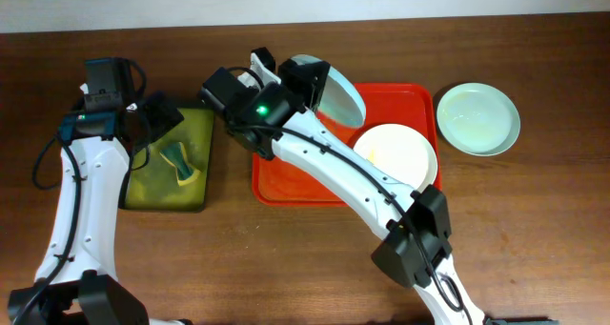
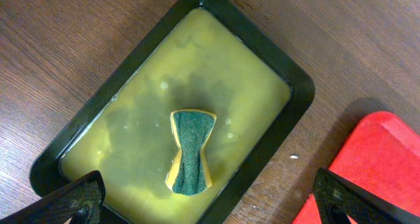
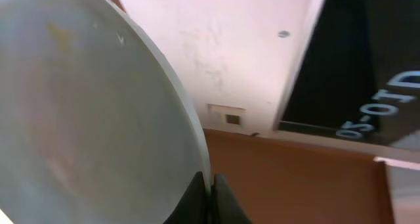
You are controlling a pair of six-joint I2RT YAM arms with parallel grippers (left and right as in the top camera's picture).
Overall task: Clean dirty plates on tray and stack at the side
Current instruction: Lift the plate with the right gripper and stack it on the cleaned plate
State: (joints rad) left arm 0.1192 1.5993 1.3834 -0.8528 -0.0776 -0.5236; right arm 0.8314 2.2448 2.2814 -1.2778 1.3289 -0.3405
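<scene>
The mint-green plate [image 1: 477, 119] already rests beside the red tray [image 1: 286, 182], so I will swing my right gripper across to it, tilt the held plate flatter, lower it and release.
A mint-green plate [image 1: 339, 92] is held tilted on edge above the back left of the red tray [image 1: 286, 182]. My right gripper [image 1: 307, 82] is shut on its rim; the right wrist view shows the fingers [image 3: 210, 198] pinching the rim of the plate [image 3: 85, 119]. A white plate [image 1: 396, 153] lies in the tray. A second mint-green plate [image 1: 478, 118] rests on the table to the right of the tray. My left gripper [image 2: 210, 207] is open above the black tray [image 2: 289, 73], over the sponge [image 2: 191, 152].
The black tray [image 1: 172, 163] of yellow-green liquid sits left of the red tray, with a green and yellow sponge [image 1: 179, 163] lying in it. A corner of the red tray [image 2: 374, 158] shows in the left wrist view. The right arm crosses above the red tray.
</scene>
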